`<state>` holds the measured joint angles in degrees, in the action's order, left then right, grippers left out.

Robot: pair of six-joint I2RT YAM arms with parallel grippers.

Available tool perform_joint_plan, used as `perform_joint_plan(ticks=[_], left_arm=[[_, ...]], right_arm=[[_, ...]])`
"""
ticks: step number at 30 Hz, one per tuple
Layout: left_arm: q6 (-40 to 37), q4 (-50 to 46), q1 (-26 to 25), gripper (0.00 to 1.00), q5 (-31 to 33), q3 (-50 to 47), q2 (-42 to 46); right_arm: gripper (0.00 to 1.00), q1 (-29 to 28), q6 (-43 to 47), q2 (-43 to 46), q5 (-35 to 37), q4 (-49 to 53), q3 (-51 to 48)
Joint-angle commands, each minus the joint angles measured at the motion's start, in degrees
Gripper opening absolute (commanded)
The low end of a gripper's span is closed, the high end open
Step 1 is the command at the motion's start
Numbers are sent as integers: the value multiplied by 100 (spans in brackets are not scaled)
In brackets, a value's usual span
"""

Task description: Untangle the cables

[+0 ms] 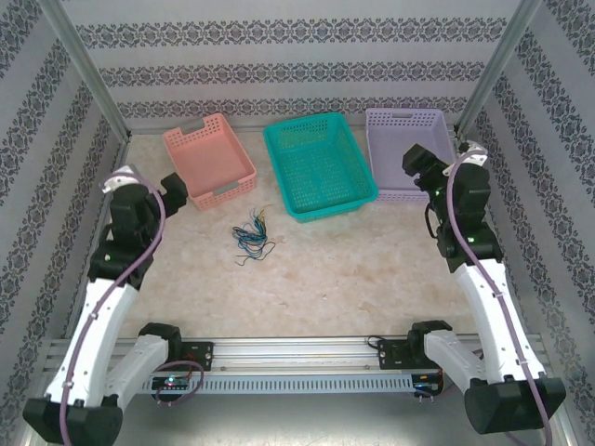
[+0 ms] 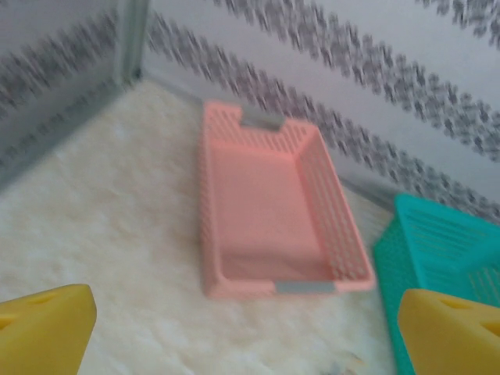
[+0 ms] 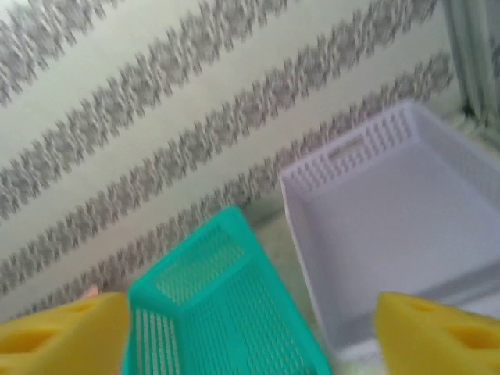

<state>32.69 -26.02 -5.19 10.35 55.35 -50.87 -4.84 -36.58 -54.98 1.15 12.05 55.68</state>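
Observation:
My left gripper should next go down from beside the pink basket's near corner onto the looped middle of the bundle (image 1: 251, 239), where the wires cross most thickly.
The cables (image 1: 252, 235) lie in a small tangled bundle of black, blue and yellow wires on the table, just in front of the gap between the pink and teal baskets. My left gripper (image 1: 177, 190) hovers at the left, beside the pink basket's near corner, well apart from the bundle. In the left wrist view its yellow fingertips (image 2: 47, 328) stand wide apart with nothing between them. My right gripper (image 1: 420, 165) is raised over the lilac basket's near edge at the right. Its yellow fingertips (image 3: 62, 336) are also spread wide and empty.
Three baskets line the back: pink (image 1: 210, 160), teal (image 1: 319, 164) and lilac (image 1: 406, 151). The same three show from the wrists: pink (image 2: 269, 211), teal (image 3: 219, 312), lilac (image 3: 391, 219). Patterned walls enclose the table on three sides. A metal rail (image 1: 297, 358) runs along the near edge.

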Motion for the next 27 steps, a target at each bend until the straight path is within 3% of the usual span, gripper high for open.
perform_joint_plan(ticks=[1, 5, 8, 11, 18, 27], left_arm=[[1525, -1656, -258, 88, -1221, 333, -870], [3423, -2308, -1577, 68, -1162, 299, -1381], [4990, -2225, -2176, 70, -1351, 72, -1798], [5888, -2098, -2366, 74, -1184, 182, -2323], [6725, -1097, -2175, 82, -1114, 565, -3619], [6782, -386, -2035, 60, -1009, 670, -4860]], right_arm=[[70, -1158, -282, -574, 80, 2163, 332], [70, -2586, -285, -826, 270, 2135, 171], [74, -3196, -426, -772, 98, 1632, -239], [79, -3457, -397, -759, -78, 1343, -398], [79, -3479, -220, -855, -605, 1251, -384], [79, -3465, -335, -519, -734, 1349, -701]])
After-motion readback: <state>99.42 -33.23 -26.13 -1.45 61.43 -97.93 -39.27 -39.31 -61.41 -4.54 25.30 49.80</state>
